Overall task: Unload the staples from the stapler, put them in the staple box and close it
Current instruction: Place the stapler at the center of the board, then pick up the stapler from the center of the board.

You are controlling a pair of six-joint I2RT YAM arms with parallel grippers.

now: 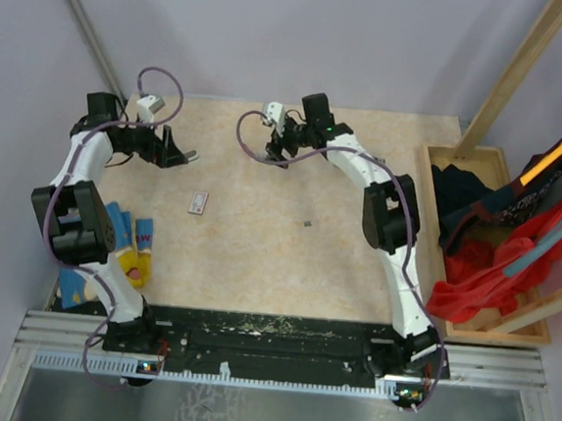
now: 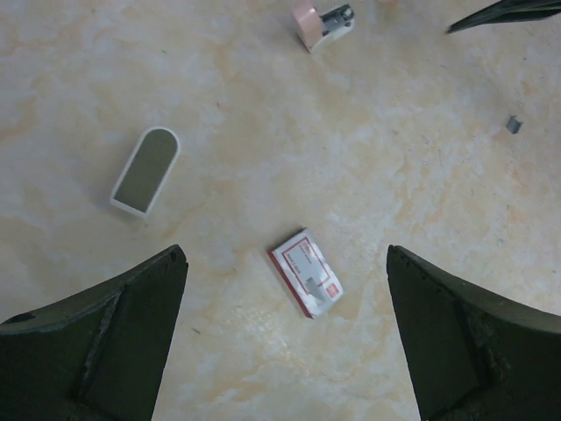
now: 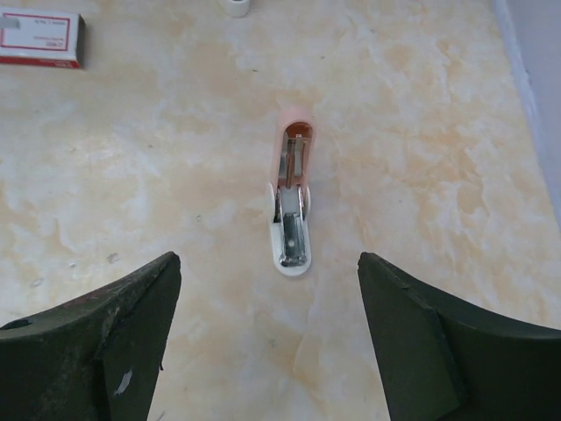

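The round-ended grey piece (image 1: 192, 155) (image 2: 146, 172) is slanted to my fingers, down and to the left in the wrist view, so my left gripper will next turn and move onto it.
The stapler (image 3: 292, 197) is pink with a white base and a shiny metal plate. It lies on the table, opened out lengthwise. My right gripper (image 3: 267, 261) hovers over its near end, open, with nothing between the fingers. The left wrist view shows the stapler (image 2: 324, 21) at its top edge. In the top view my right gripper (image 1: 281, 144) hides it. One tiny grey strip of staples (image 2: 514, 125) lies loose on the table (image 1: 306, 223). My left gripper (image 2: 286, 256) is open and empty above a white-and-red staple box (image 2: 305, 272).
The staple box (image 1: 198, 201) lies mid-table. A white-rimmed, round-ended grey piece (image 2: 145, 171) lies by the left gripper (image 1: 175, 148). A wooden bin (image 1: 426, 199) with red and dark cloths stands at the right. Blue and yellow items (image 1: 129, 242) sit by the left arm.
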